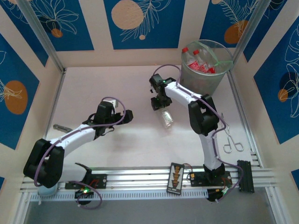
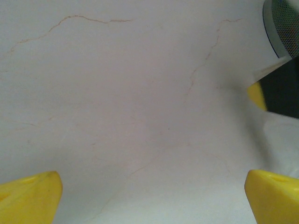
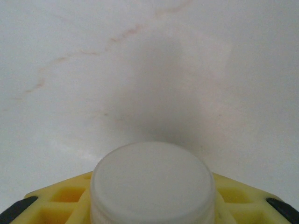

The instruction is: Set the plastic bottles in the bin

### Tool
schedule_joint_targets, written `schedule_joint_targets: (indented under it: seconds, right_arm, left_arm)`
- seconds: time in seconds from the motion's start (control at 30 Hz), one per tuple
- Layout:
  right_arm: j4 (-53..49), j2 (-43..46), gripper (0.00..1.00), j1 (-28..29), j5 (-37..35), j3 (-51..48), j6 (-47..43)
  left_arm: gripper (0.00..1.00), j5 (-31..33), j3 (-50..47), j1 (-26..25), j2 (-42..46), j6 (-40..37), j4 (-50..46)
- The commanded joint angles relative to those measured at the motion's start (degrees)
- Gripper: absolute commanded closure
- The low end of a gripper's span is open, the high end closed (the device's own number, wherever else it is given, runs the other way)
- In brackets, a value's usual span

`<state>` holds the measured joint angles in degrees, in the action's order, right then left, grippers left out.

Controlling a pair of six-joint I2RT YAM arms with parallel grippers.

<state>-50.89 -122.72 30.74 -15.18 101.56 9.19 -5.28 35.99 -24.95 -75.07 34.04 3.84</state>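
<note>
The bin's rim is higher than the tabletop. I need to carry the clear plastic bottle up and outward over the bin's opening next with my right gripper, then lower to release it.
A clear plastic bottle with a white cap is held just above the white table by my right gripper, just right of centre. My right gripper is down over its cap end. In the right wrist view the white cap sits between the yellow fingers, which hug it on both sides. The bin, a round translucent grey-green wastebasket, stands at the back right with several red-capped bottles inside. My left gripper hovers left of centre, wide open over bare table, its yellow fingertips far apart with nothing between them.
Metal forceps lie by the right arm near the table's right edge. A small metal tool lies at the left beside the left arm. A black device sits on the front rail. Panel walls enclose the table.
</note>
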Motion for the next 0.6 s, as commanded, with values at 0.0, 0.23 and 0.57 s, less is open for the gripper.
schedule_joint_targets:
  seconds: [0.0,0.23,0.57]
  right_arm:
    - [-1.1,8.5,0.61,0.2,3.5,4.9,-2.8]
    - [-5.8,15.7,0.62,-1.4,1.2,18.7,-15.9]
    - [0.7,13.3,0.72,-12.2,1.7,41.3,-26.0]
  left_arm:
    - [0.0,0.5,-0.1,0.8,0.4,-0.5,0.3]
    - [0.0,-0.6,1.1,0.9,-1.5,-0.3,1.1]
    - [0.0,-1.8,2.6,0.8,-3.5,0.2,2.8]
